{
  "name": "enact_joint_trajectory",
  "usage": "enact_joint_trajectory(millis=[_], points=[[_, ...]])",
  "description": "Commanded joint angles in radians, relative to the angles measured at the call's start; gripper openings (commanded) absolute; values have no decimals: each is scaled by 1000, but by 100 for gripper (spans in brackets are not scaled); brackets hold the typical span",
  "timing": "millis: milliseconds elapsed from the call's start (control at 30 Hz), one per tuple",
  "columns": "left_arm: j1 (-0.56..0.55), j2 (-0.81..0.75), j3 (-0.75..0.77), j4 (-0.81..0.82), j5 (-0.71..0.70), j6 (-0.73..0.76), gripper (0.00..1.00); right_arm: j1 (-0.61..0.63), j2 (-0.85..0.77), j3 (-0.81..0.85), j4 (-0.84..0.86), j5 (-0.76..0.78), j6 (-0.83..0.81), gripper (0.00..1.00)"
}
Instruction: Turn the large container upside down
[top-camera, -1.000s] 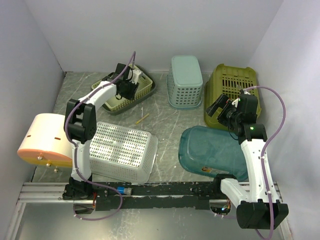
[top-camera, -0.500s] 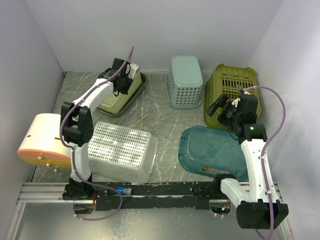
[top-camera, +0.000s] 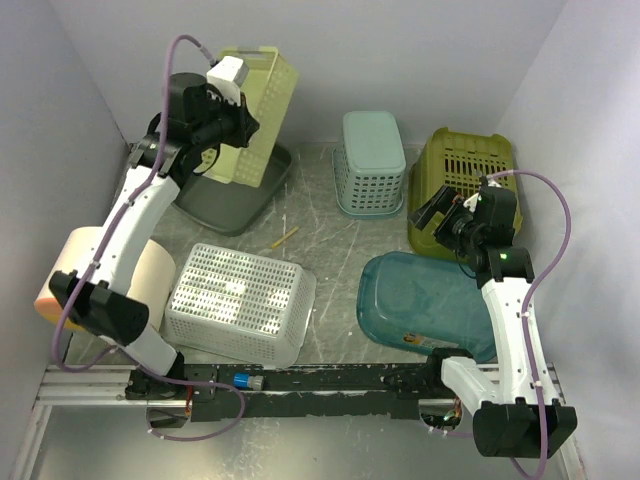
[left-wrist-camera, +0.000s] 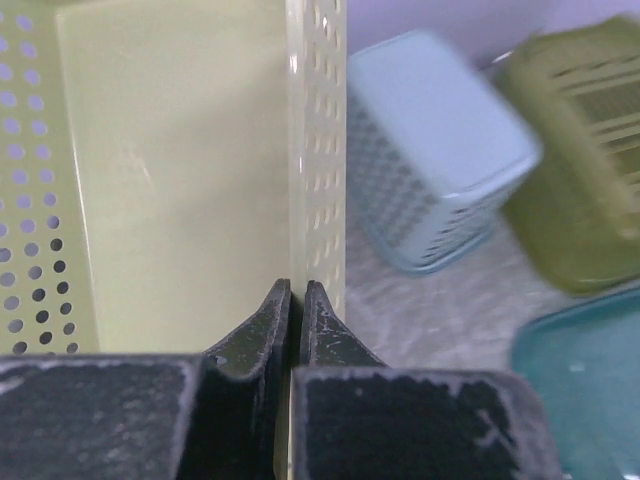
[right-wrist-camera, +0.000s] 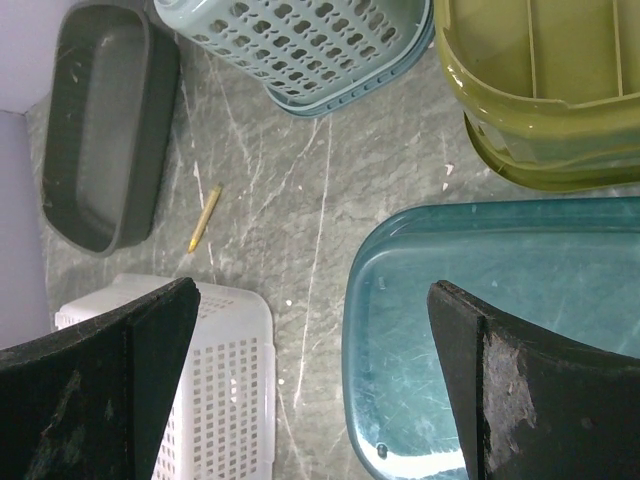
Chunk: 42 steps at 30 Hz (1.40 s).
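The yellow basket (top-camera: 258, 100) still hangs on edge, so next I need to lower my left gripper toward bare tabletop (top-camera: 308, 196) beside the light teal basket, turn it open side down and release it.
My left gripper (top-camera: 232, 122) is shut on a side wall of a pale yellow perforated basket (top-camera: 258, 100) and holds it in the air, tipped on edge, above a dark grey tub (top-camera: 222, 198). In the left wrist view the jaws (left-wrist-camera: 296, 292) pinch the basket's wall (left-wrist-camera: 170, 180). A large teal-blue container (top-camera: 425, 300) lies bottom up at the front right. My right gripper (top-camera: 441, 214) hangs open and empty above its far edge; in the right wrist view the gripper (right-wrist-camera: 312, 290) spans bare table and the container (right-wrist-camera: 500, 320).
A white perforated basket (top-camera: 240, 305) lies bottom up at the front left, beside an orange container (top-camera: 85, 280). A light teal basket (top-camera: 370, 165) stands bottom up at the back. An olive basket (top-camera: 460, 180) is at the back right. A pencil (top-camera: 284, 237) lies mid-table.
My left arm has lifted the yellow basket up out of the grey tub and tipped it on edge near the back wall. The right arm has not moved.
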Motion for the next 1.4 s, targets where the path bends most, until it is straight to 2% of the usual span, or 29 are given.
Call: enact_joint_trajectory(millis=[0, 133, 433, 633, 900, 1167, 1267, 1367], points=[[-12, -45, -144, 243, 304, -315, 7, -3, 0, -12, 32, -20, 9, 100], [-25, -53, -289, 470, 423, -538, 7, -3, -9, -12, 24, -14, 5, 100], [-35, 11, -496, 831, 532, -804, 7, -3, -27, -39, 12, -12, 3, 100], [-27, 79, -560, 975, 547, -965, 7, -3, -28, -38, 13, -18, 5, 100], [48, 236, -621, 1202, 637, -1239, 7, -3, -35, -36, 4, -12, 1, 100], [124, 321, -654, 1229, 710, -1316, 7, -3, -23, -36, 14, -24, 7, 100], [165, 329, -679, 1197, 724, -1289, 18, -2, -21, -41, 16, -25, 8, 100], [206, 325, -684, 1074, 724, -1194, 29, -3, -23, -45, 16, -22, 7, 100]])
